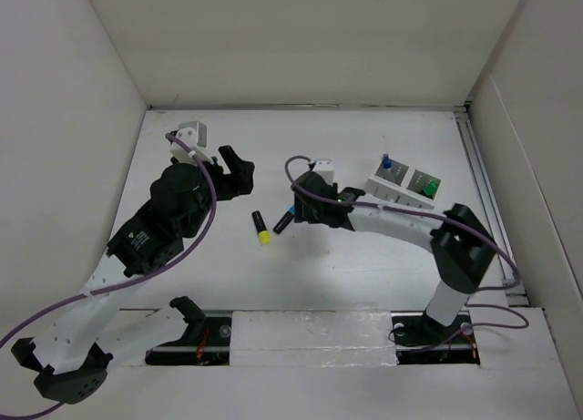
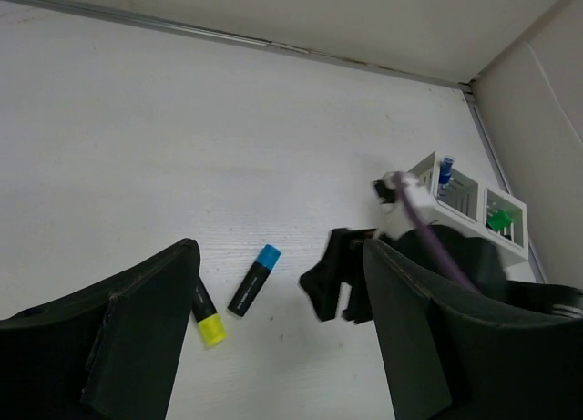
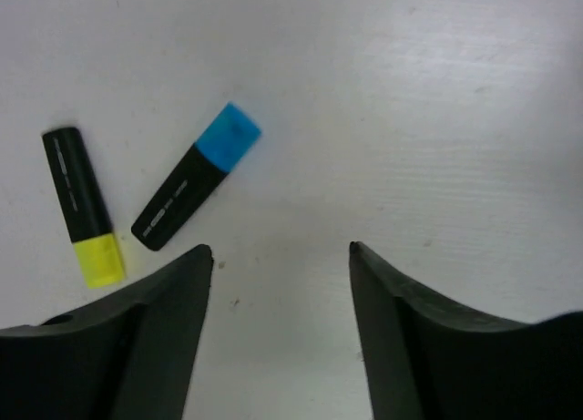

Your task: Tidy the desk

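Note:
Next, my right gripper shifts ahead and lowers to the blue-capped marker's black body, beside the cap.
Two black markers lie side by side on the white desk: one with a yellow cap and one with a blue cap. My right gripper is open and empty, low over the desk just right of the blue-capped marker. In the right wrist view the blue-capped marker and yellow-capped marker lie ahead and left of the open gripper. My left gripper is open and empty, up and left of the markers. The left wrist view shows both markers between its fingers.
A small white compartmented holder stands at the right, with a blue marker and a green marker upright in it. It also shows in the left wrist view. White panel walls enclose the desk on three sides.

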Controlling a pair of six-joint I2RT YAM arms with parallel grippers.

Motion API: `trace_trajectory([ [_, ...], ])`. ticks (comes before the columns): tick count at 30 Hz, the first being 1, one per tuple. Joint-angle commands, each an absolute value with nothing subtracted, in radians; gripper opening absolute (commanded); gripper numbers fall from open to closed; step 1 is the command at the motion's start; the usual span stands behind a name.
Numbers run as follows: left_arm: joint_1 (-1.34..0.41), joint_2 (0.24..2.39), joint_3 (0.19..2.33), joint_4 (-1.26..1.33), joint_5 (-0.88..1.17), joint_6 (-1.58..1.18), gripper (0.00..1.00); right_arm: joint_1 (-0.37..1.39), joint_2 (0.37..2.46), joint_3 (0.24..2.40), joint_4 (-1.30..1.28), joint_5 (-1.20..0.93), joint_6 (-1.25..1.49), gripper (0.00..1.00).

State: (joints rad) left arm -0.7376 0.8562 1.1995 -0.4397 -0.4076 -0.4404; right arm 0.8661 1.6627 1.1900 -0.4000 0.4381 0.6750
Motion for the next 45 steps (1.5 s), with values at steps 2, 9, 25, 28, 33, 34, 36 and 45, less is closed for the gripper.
trace_trajectory([
  [2, -0.735, 0.819, 1.190, -0.417, -0.393, -0.460, 0.69, 0.907, 1.807, 1.357, -0.456, 0.416, 0.719, 0.74],
  [9, -0.735, 0.756, 1.126, -0.417, -0.367, -0.480, 0.69, 0.907, 1.988, 1.502, -0.523, 0.383, 0.756, 0.76],
  [25, -0.735, 0.700, 1.104, -0.449, -0.334, -0.402, 0.71, 0.887, 2.198, 1.716, -0.639, 0.348, 0.934, 0.61],
  [28, -0.735, 0.696, 1.109, -0.449, -0.334, -0.388, 0.71, 0.887, 2.235, 1.762, -0.695, 0.359, 0.933, 0.61],
  [33, -0.735, 0.695, 1.115, -0.453, -0.337, -0.379, 0.72, 0.908, 2.234, 1.715, -0.710, 0.391, 0.949, 0.51],
  [34, -0.735, 0.693, 1.111, -0.451, -0.337, -0.382, 0.72, 0.908, 2.230, 1.707, -0.712, 0.397, 0.953, 0.50],
  [36, -0.735, 0.692, 1.103, -0.445, -0.336, -0.385, 0.72, 0.908, 2.230, 1.701, -0.726, 0.417, 0.956, 0.49],
  [45, -0.744, 0.716, 1.111, -0.425, -0.327, -0.396, 0.72, 0.917, 2.137, 1.606, -0.735, 0.477, 0.884, 0.22],
])
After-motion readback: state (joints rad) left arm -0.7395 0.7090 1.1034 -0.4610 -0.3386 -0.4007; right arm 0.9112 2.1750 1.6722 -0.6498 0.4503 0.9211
